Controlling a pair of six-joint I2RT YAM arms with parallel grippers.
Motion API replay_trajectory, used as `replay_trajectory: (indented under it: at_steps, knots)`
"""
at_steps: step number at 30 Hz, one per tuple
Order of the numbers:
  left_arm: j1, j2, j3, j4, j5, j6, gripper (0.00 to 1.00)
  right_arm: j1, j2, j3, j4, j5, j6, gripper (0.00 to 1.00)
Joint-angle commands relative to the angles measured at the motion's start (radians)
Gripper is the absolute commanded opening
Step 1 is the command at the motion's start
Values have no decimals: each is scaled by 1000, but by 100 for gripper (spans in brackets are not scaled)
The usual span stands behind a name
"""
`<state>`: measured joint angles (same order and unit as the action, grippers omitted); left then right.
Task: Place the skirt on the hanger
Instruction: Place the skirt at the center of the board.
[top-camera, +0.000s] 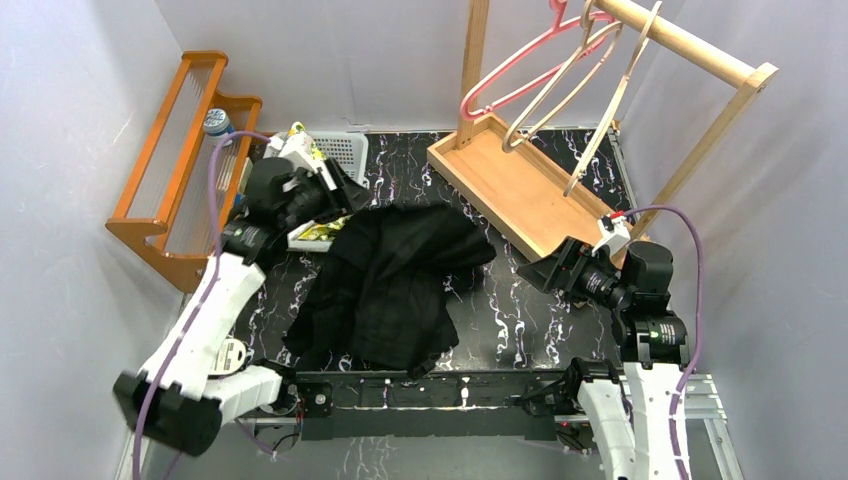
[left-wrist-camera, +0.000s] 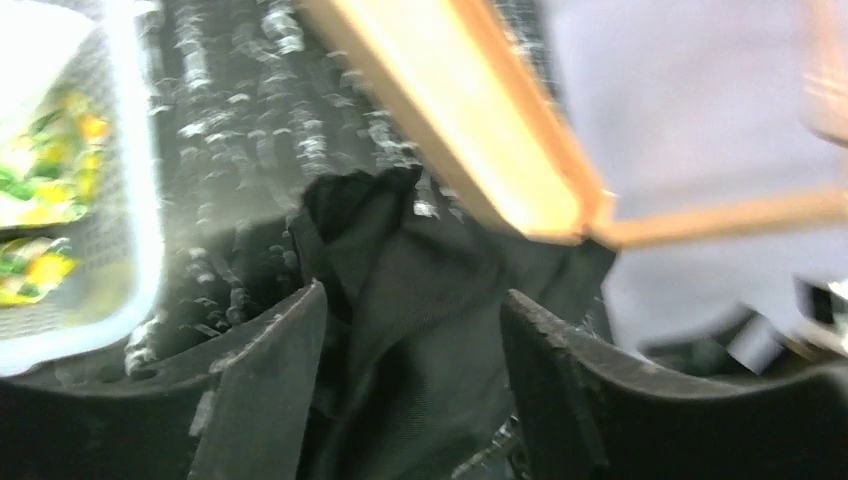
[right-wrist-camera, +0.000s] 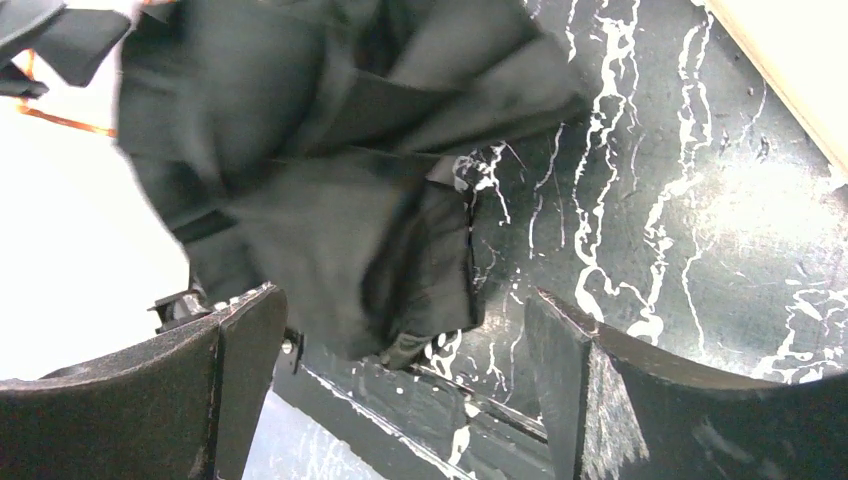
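My right gripper needs to go to the left in the top view and down onto the fold at the skirt's middle (top-camera: 411, 271) (right-wrist-camera: 368, 152) next, since the skirt lies beyond the gripper's fingers.
The black skirt (top-camera: 390, 285) lies crumpled in the middle of the dark marbled table. A pink hanger (top-camera: 520, 70) and wooden hangers (top-camera: 600, 70) hang from the wooden rail (top-camera: 690, 45) at the back right. My left gripper (top-camera: 345, 197) is open at the skirt's far left edge. In the left wrist view the skirt's fabric (left-wrist-camera: 420, 300) lies between its spread fingers (left-wrist-camera: 265, 390). My right gripper (top-camera: 535, 272) is open and empty just right of the skirt. In the right wrist view the skirt (right-wrist-camera: 330, 190) lies ahead of its fingers (right-wrist-camera: 565, 380), apart from them.
The rail's wooden base tray (top-camera: 510, 185) lies at the back right of the skirt. A white basket (top-camera: 345, 150) with yellow-green patterned and white cloths and an orange wooden rack (top-camera: 185, 150) with a bottle (top-camera: 217, 122) stand at the back left.
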<state>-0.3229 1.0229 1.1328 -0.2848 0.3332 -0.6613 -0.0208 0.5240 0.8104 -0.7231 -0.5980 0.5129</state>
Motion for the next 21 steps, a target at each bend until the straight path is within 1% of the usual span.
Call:
replay_trajectory:
  at_steps: [1,3,7,12,14,16,19,21]
  knots:
    - [2,175,17,-99,-330,180,68,12,3,-46,62,16,-57,95]
    - [2,204,48,-122,-351,217,71,15,7,-65,63,21,-77,94]
    - [1,156,64,-143,-274,281,74,16,1,-107,86,10,-105,93]
    - [0,47,0,-148,-182,292,73,50,6,-156,153,-37,-108,91]
    - [-1,21,-25,-177,-153,281,71,58,17,-161,163,-40,-114,91]
    - [-3,-8,-61,-234,-155,253,71,76,22,-161,169,-32,-116,91]
    - [-2,-60,-151,-315,-157,214,78,123,35,-177,177,15,-101,91]
    - [-3,-92,-201,-347,-154,199,82,184,54,-197,212,66,-66,91]
